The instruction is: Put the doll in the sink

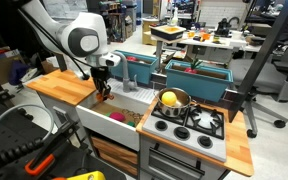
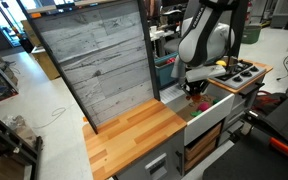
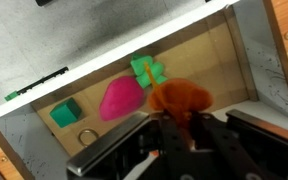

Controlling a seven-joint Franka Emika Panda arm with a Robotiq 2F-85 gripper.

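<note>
The doll in my gripper is still above the sink's rim. It should go down into the sink next and be released there, as the sink's bottom [image 1: 110, 109] [image 3: 195, 71] beside the green toy lies below.
The doll [image 3: 178, 98] is a small orange-red soft toy held between my gripper's [image 3: 176, 130] fingers. In an exterior view the gripper [image 1: 103, 88] hangs over the left part of the white sink [image 1: 104, 122], with the doll [image 1: 104, 95] a red blob at its tips, just above the basin's rim. In an exterior view the gripper [image 2: 195, 84] with the doll [image 2: 196, 89] sits over the sink [image 2: 206, 112]. The wrist view looks down into the basin [image 3: 209, 60].
Pink [image 3: 120, 100] and green [image 3: 148, 71] toy bits and a teal block [image 3: 65, 113] lie on the sink floor. A steel pot with a yellow round thing [image 1: 170, 99] stands on the stove. Teal bins [image 1: 196, 78] are behind; wooden counter [image 1: 64, 86] beside the sink.
</note>
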